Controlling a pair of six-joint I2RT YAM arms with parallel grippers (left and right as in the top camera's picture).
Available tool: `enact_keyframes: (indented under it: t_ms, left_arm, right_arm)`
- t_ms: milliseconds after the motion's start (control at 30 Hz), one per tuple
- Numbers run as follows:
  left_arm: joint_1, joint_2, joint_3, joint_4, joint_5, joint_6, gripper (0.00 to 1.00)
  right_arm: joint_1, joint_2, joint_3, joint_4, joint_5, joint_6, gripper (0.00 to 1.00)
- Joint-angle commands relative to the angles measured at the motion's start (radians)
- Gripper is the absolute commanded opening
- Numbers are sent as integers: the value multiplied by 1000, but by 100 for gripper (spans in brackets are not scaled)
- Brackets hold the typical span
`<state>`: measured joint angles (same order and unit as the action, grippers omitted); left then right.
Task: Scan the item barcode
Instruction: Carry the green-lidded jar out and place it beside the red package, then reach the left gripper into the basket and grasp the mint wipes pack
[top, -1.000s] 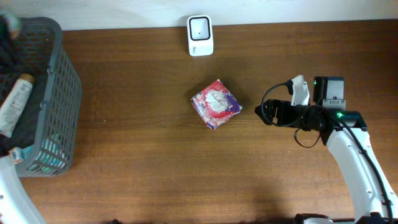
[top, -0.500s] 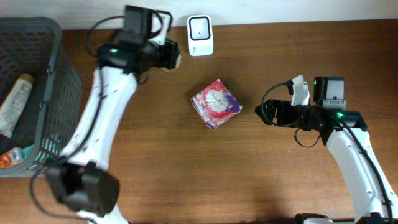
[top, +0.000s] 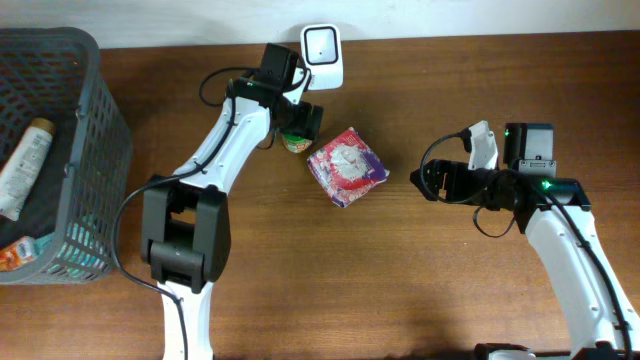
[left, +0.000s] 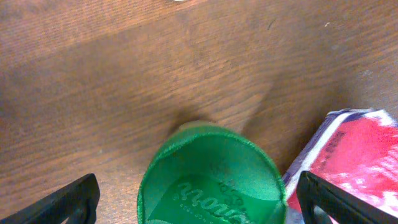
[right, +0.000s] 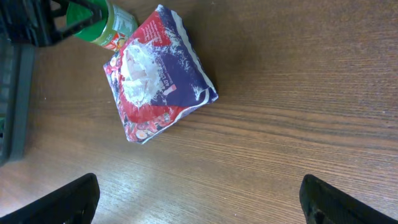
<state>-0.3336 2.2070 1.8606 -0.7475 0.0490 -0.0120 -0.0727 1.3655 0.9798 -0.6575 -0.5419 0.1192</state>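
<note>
My left gripper is at the jar and next needs to lift from it, swing over the grey mesh basket and go down onto the teal packet (top: 43, 243), because the packet is still inside the basket.
The item, a small jar with a green lid (top: 293, 141), rests on the table right beside a red and purple packet (top: 347, 166). My left gripper (top: 298, 130) is over it, open. In the left wrist view the green lid (left: 211, 177) sits between the two black fingertips (left: 68, 202) with a gap on each side, and the packet (left: 354, 155) lies at the right. The white scanner (top: 322, 57) stands at the table's far edge, just behind the left arm. My right gripper (top: 425, 182) stays open and empty to the right of the packet (right: 158, 71).
A grey mesh basket (top: 95, 150) stands at the left edge with a tube (top: 25, 165) and other items inside. In the right wrist view, bare wood lies between the fingers of the right gripper (right: 199, 199), and the jar (right: 102, 22) shows at the top left.
The left arm swung from the basket past the scanner with the jar, came down beside the packet, and its jaws opened off the jar. The right arm has not moved.
</note>
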Motion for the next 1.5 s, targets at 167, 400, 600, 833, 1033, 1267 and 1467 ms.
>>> enact_keyframes:
  t_ms: [167, 400, 600, 833, 1033, 1267, 1467]
  left_arm:
    - [92, -241, 520, -279, 58, 30, 99]
    - [634, -468, 570, -489, -18, -117, 99]
    - [940, -377, 493, -654, 29, -408, 99]
    - [967, -111, 463, -766, -107, -639, 99]
    - [968, 64, 412, -866, -210, -770, 99]
    - [967, 83, 109, -673, -203, -791, 99]
    - [967, 83, 18, -601, -203, -809, 66]
  right_arm:
    - [8, 6, 9, 0, 5, -11, 98]
    - [8, 6, 9, 0, 5, -11, 98]
    - [8, 6, 9, 0, 5, -11, 98]
    - [8, 6, 9, 0, 5, -11, 98]
    - [8, 6, 9, 8, 5, -11, 98]
    - [8, 6, 9, 11, 5, -11, 98]
    - [8, 6, 9, 11, 5, -11, 98]
